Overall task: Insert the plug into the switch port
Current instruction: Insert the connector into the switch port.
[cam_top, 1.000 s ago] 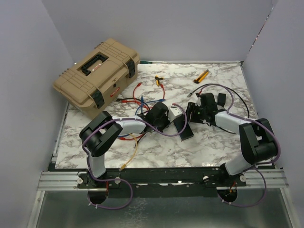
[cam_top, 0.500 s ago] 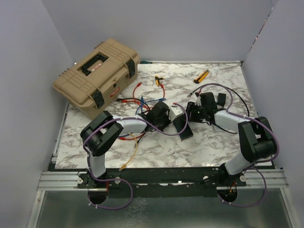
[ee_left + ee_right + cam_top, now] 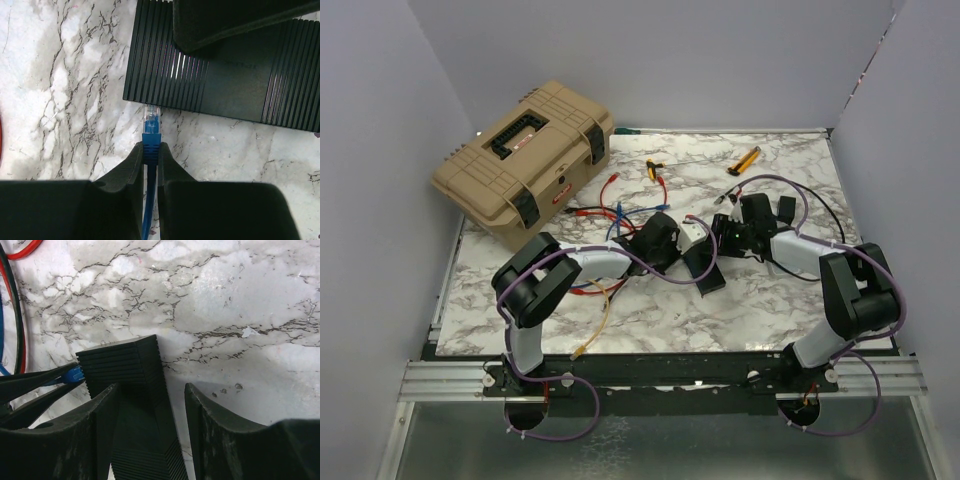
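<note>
The plug's clear tip still shows outside the ribbed box (image 3: 225,85), so I will push my left gripper toward the box's near edge (image 3: 152,104), then release the blue boot.
My left gripper (image 3: 151,150) is shut on the blue boot of the plug (image 3: 151,120). The plug's clear tip touches the near edge of a flat black ribbed box (image 3: 225,85). My right gripper (image 3: 152,387) stands open astride that box (image 3: 135,390); its left finger rests against the box, and marble shows by the right finger. The plug (image 3: 74,374) meets the box's end. In the top view, the black ribbed box (image 3: 692,233) peeks out between the left gripper (image 3: 672,245) and the right gripper (image 3: 718,245). The switch port itself is hidden.
A tan toolbox (image 3: 525,160) sits at the back left. Red and blue cables (image 3: 620,205) lie behind the grippers, and an orange lead (image 3: 598,320) runs near the front. Two yellow-handled tools (image 3: 744,160) (image 3: 652,168) lie at the back.
The right wrist has shifted slightly left over the black box. The left gripper with the plug has edged a little toward the box.
</note>
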